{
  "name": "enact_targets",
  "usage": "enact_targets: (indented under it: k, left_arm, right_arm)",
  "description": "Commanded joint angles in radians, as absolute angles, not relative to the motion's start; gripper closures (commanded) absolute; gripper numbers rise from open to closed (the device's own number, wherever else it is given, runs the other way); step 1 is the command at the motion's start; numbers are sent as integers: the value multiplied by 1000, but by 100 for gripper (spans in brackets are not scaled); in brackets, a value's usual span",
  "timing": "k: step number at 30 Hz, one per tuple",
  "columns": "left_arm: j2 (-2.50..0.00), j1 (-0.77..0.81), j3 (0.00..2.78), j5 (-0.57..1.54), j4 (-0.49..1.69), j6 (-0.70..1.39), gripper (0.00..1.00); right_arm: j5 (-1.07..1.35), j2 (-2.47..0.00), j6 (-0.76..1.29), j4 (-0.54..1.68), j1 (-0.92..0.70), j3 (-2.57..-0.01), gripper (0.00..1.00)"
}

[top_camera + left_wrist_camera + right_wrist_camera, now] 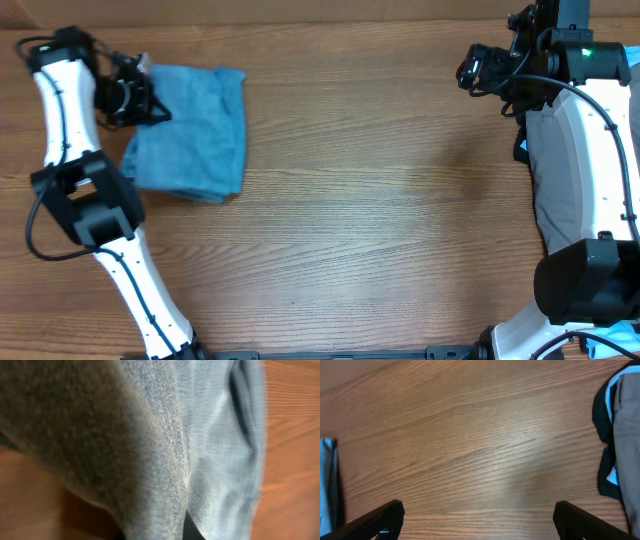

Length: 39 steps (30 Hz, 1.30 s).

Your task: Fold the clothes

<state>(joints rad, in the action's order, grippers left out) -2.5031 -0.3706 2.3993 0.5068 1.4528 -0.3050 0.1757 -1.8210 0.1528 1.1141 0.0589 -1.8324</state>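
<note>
My left gripper should slide to the left in the overhead view, dragging the jeans onto the bare wood that lies free beside the jeans [195, 125], and let them go.
The light-blue denim jeans [195, 125] lie folded in a rough rectangle at the table's far left. My left gripper [152, 100] sits at their upper left edge and is shut on the jeans. In the left wrist view the denim [215, 435] fills the frame and runs down between the jaws, where only one dark fingertip [194, 533] shows. My right gripper [470, 70] hovers at the far right, open and holding nothing. Its fingers [385, 520] stand wide apart over bare wood.
A pile of other clothes lies by the right arm's base: grey trousers [627, 435] on a black garment [602, 415], with pale-blue cloth [611, 477] peeking out. The grey trousers [555, 190] partly sit under the right arm. Wood-grain table [380, 220] spans the middle.
</note>
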Motion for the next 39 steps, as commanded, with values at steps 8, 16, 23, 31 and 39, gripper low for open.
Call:
enact_targets:
  k: [8,16,23,31,39]
  left_arm:
    - [-2487,-514,2780,1077,1542,-51,96]
    - [-2487,-516,2815,923,1576,-93,96]
    - [-2487,-545,2815,643,1672,-445,96]
    - [-2487,-550,2754,490,1589,-672,96]
    - [-2487,-572,2475,491,1319,-552,96]
  right_arm:
    - [173,-1820,150,1094,62,-1834,0]
    - [173,-1820,150,1094,62,-1834,0]
    - [173,-1820,150,1094,62,-1834,0]
    - [173,-1820,150,1094,62,-1834,0]
    - [173,-1820,150,1094,62,-1834,0]
